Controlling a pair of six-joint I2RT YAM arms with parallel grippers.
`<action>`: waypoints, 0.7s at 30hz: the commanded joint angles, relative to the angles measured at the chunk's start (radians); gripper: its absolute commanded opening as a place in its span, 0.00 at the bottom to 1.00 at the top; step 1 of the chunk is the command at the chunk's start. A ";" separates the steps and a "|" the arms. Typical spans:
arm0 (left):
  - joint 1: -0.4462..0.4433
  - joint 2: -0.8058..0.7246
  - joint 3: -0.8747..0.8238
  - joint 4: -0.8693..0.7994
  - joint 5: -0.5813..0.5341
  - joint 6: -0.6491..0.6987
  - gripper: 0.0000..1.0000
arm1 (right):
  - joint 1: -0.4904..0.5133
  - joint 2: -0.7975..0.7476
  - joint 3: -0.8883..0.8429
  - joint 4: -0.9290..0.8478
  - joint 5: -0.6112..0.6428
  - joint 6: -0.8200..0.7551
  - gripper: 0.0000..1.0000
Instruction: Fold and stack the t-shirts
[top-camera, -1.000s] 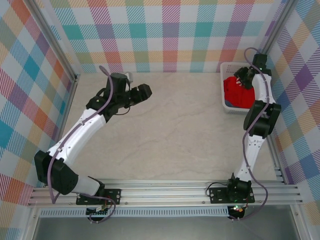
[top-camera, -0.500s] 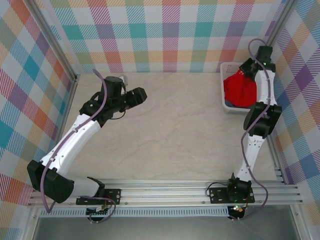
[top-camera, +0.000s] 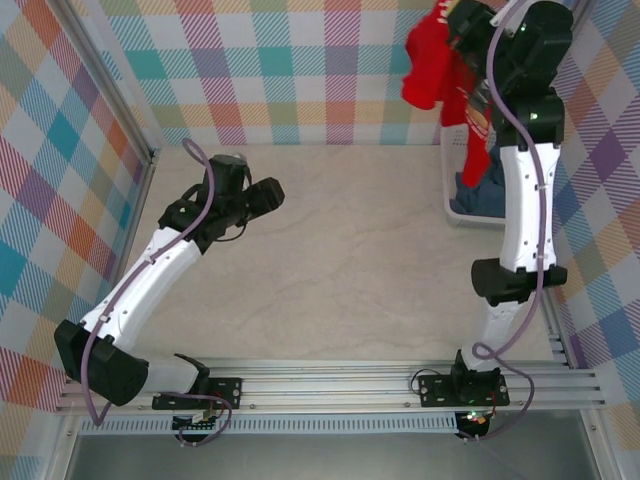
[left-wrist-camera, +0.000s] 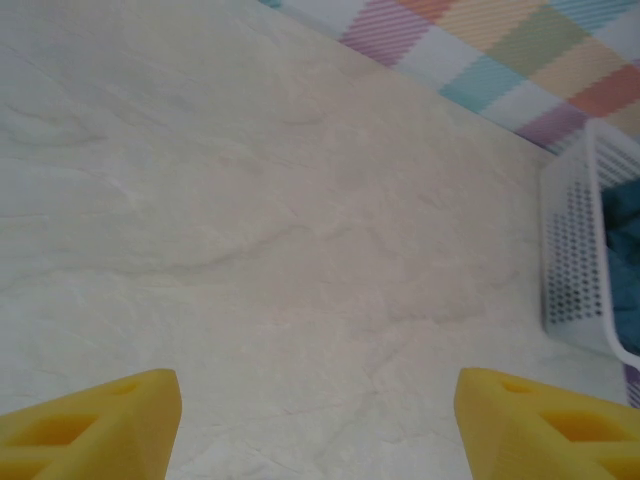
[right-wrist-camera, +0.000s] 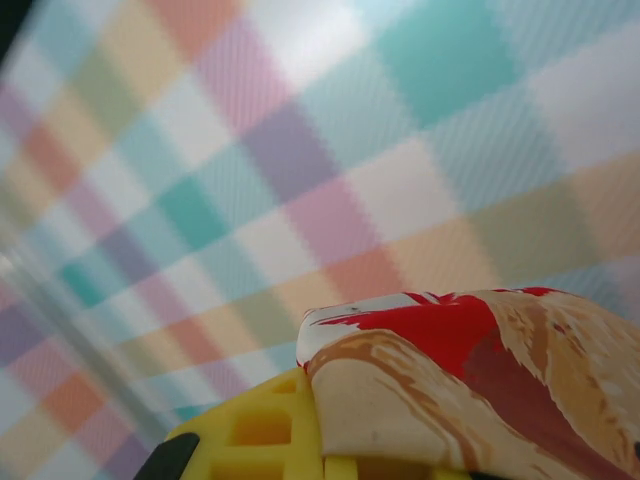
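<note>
My right gripper draws the red t-shirt (top-camera: 432, 62) back next and lowers it onto bare tabletop below and back from the gripper. It then releases it, as there is room to spread.
My right gripper (top-camera: 462, 32) is raised high at the back right, shut on the red t-shirt (top-camera: 432, 62), which hangs down from it toward the basket. In the right wrist view the shirt's brown-and-white print (right-wrist-camera: 470, 380) folds over a yellow finger (right-wrist-camera: 255, 430). The blue-grey t-shirt (top-camera: 490, 195) lies in the white lattice basket (top-camera: 455, 215); the left wrist view shows it as the blue cloth (left-wrist-camera: 625, 235). My left gripper (top-camera: 268, 192) hovers open over the bare tabletop at the left, its yellow fingertips (left-wrist-camera: 90, 420) wide apart with nothing between them.
The basket (left-wrist-camera: 580, 250) stands against the right wall at the back. Plaid walls close in the marble-patterned table (top-camera: 340, 250) on the left, back and right. An aluminium rail (top-camera: 330, 385) with both arm bases runs along the near edge.
My right gripper has lifted the red shirt out of the basket and high up, uncovering the blue-grey shirt. The left arm drew back slightly to the left.
</note>
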 joint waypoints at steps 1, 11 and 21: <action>-0.004 -0.032 0.042 -0.094 -0.144 0.013 0.74 | 0.088 -0.003 -0.030 0.000 -0.064 -0.019 0.00; 0.010 -0.113 -0.024 -0.259 -0.259 -0.036 0.75 | 0.450 -0.252 -1.106 0.246 -0.061 0.103 0.00; 0.056 -0.154 -0.230 -0.259 -0.080 -0.120 0.74 | 0.418 -0.308 -1.524 0.047 0.028 0.157 0.35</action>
